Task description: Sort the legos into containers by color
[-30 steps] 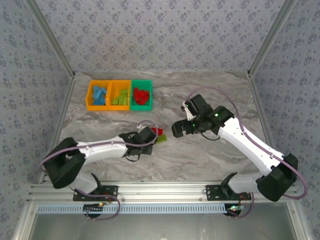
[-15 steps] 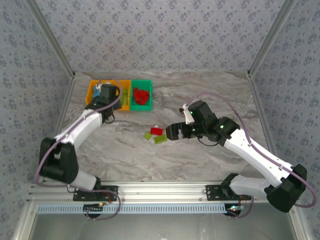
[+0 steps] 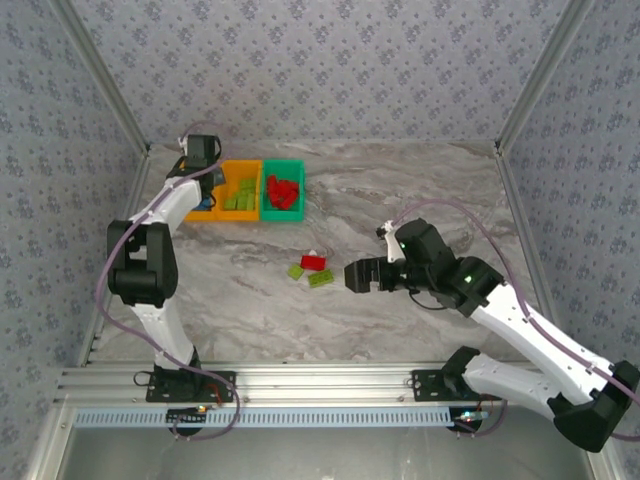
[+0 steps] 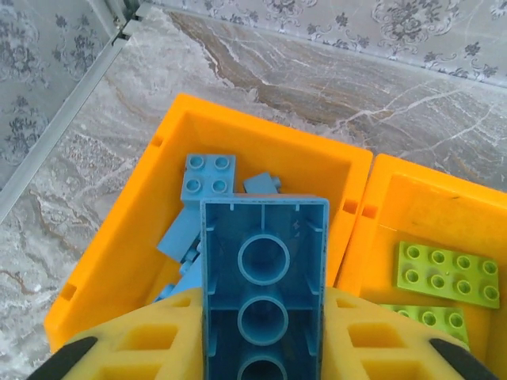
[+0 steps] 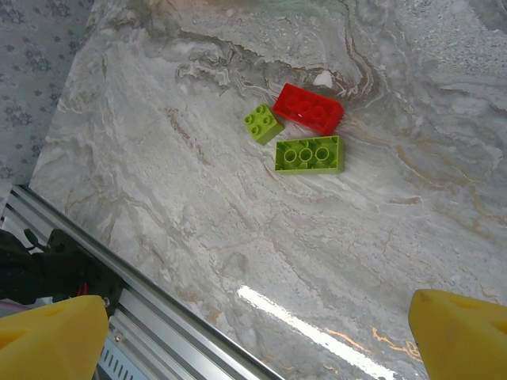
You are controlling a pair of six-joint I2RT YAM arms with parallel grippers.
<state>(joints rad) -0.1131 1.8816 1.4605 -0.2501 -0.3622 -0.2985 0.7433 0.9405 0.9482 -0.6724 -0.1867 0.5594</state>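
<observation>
My right gripper moves over the longer lime lego (image 3: pixel 321 278) (image 5: pixel 309 155) next, then goes down around it.
Between my left gripper's (image 4: pixel 264 307) yellow fingers (image 4: pixel 150 340) sits a blue lego (image 4: pixel 264 269), hollow underside toward the camera and touching both pads. It hangs above the left orange container (image 4: pixel 135 229), which holds several blue legos (image 4: pixel 207 177). From above, that gripper (image 3: pixel 203 170) is over the left orange container (image 3: pixel 208 212). The middle orange container (image 3: pixel 240 190) holds lime legos and the green container (image 3: pixel 283 190) red ones. My right gripper (image 3: pixel 355 275) stands open just right of three loose legos: red (image 5: pixel 308 108), small lime (image 5: pixel 262 123), longer lime (image 5: pixel 309 153).
The three containers stand in a row at the back left, close to the left wall frame (image 3: pixel 125 120). A metal rail (image 5: pixel 158 317) runs along the table's near edge below the right gripper (image 5: pixel 257 332). Bare marble lies right of the loose legos.
My left arm swung from the table's middle up to the left orange container, carrying the blue lego. The right gripper rose a little beside the loose legos, staying open.
</observation>
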